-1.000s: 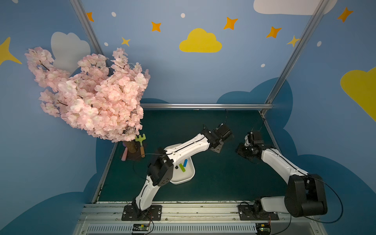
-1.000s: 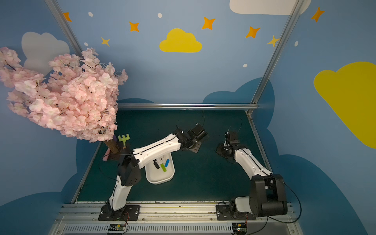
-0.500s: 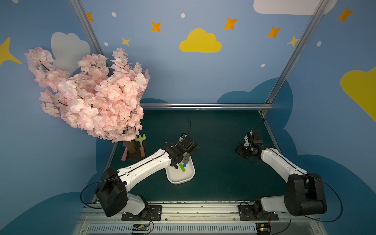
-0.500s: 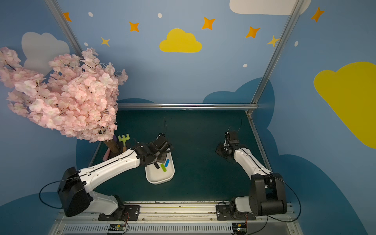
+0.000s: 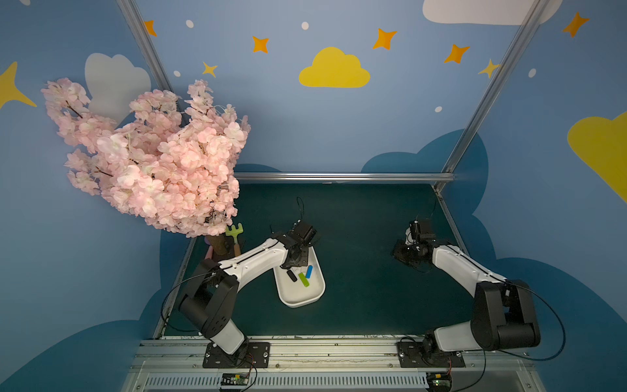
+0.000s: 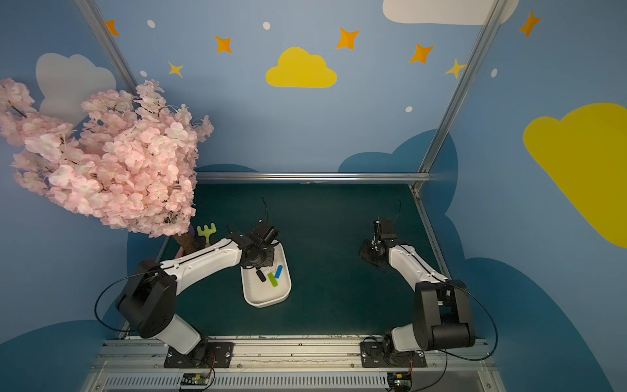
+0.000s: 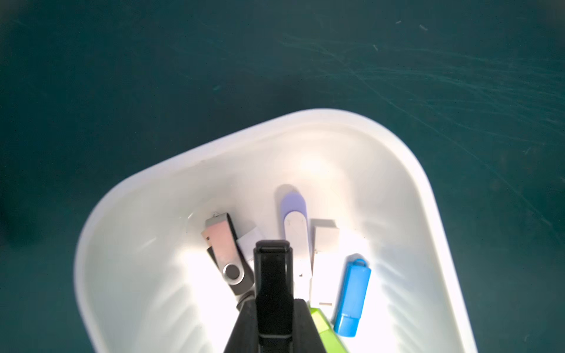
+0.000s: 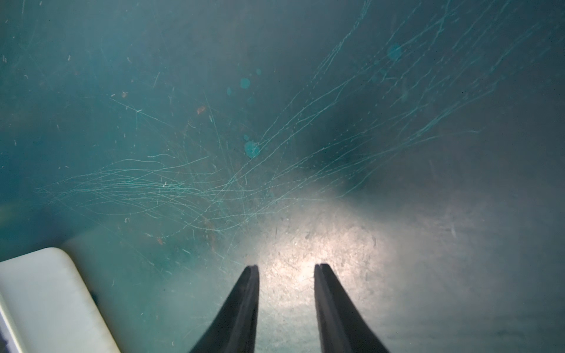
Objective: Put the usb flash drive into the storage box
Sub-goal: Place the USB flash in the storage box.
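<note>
The black usb flash drive [image 7: 272, 275] hangs inside the box's rim. Next, my left gripper will lower it toward the bare bottom of the box beside the lilac drive and let it go.
The white storage box [image 5: 300, 303] [image 6: 268, 301] [image 7: 305, 113] lies on the green mat, left of centre. Several usb flash drives lie inside it: a blue one [image 7: 351, 295] [image 5: 309, 271], a green one [image 5: 304, 279], a white one [image 7: 324, 266], a lilac one [image 7: 293, 207] and a black swivel one [image 7: 227, 259]. My left gripper [image 7: 272, 244] [image 5: 299, 264] hangs over the box's far end, shut on a black usb flash drive [image 7: 272, 275] that sticks out past the fingertips. My right gripper [image 8: 286, 269] [image 5: 403, 253] is open over bare mat at the right, with nothing between its fingers.
A pink blossom tree [image 5: 152, 159] overhangs the far left corner, with a green toy rake [image 5: 234, 232] at its pot. A metal rail [image 5: 339, 176] bounds the back. A white rounded shape [image 8: 46, 293] shows at the edge of the right wrist view; I cannot tell what it is.
My left arm has swung from the middle of the mat back leftwards, and its gripper now hangs over the box. The right arm has hardly moved.
</note>
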`<move>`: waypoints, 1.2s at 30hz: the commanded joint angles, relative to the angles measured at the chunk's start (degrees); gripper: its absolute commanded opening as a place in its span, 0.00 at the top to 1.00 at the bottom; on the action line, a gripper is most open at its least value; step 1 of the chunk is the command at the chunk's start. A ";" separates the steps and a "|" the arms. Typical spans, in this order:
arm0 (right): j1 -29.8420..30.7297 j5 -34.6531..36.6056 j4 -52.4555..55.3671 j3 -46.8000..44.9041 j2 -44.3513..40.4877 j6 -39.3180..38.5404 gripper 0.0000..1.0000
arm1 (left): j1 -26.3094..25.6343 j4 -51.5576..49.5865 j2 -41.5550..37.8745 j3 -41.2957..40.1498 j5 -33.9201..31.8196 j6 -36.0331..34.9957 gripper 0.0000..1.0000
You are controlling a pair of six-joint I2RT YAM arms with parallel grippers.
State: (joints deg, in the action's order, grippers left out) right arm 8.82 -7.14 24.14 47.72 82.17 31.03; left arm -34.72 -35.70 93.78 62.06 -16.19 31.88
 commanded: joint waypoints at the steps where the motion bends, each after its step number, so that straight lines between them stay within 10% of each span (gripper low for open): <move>1: -0.22 -0.29 -0.10 1.67 0.64 -0.31 0.64 | 0.84 1.38 2.44 1.39 2.97 1.73 0.86; 19: -0.20 -1.21 0.16 1.93 0.72 -0.44 0.64 | 3.61 3.38 10.07 4.21 2.38 1.61 0.84; 27: -0.13 -1.40 0.30 2.06 0.73 -0.44 0.64 | 3.62 3.97 7.39 2.79 1.18 1.68 0.53; 36: 0.04 2.11 0.73 0.94 -4.43 -1.39 0.64 | 3.12 10.17 -16.48 -9.74 -6.18 -0.62 0.38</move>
State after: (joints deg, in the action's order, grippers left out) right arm 8.82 -7.40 24.27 48.05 81.30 30.74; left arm -31.53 -28.36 85.12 56.14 -17.65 32.58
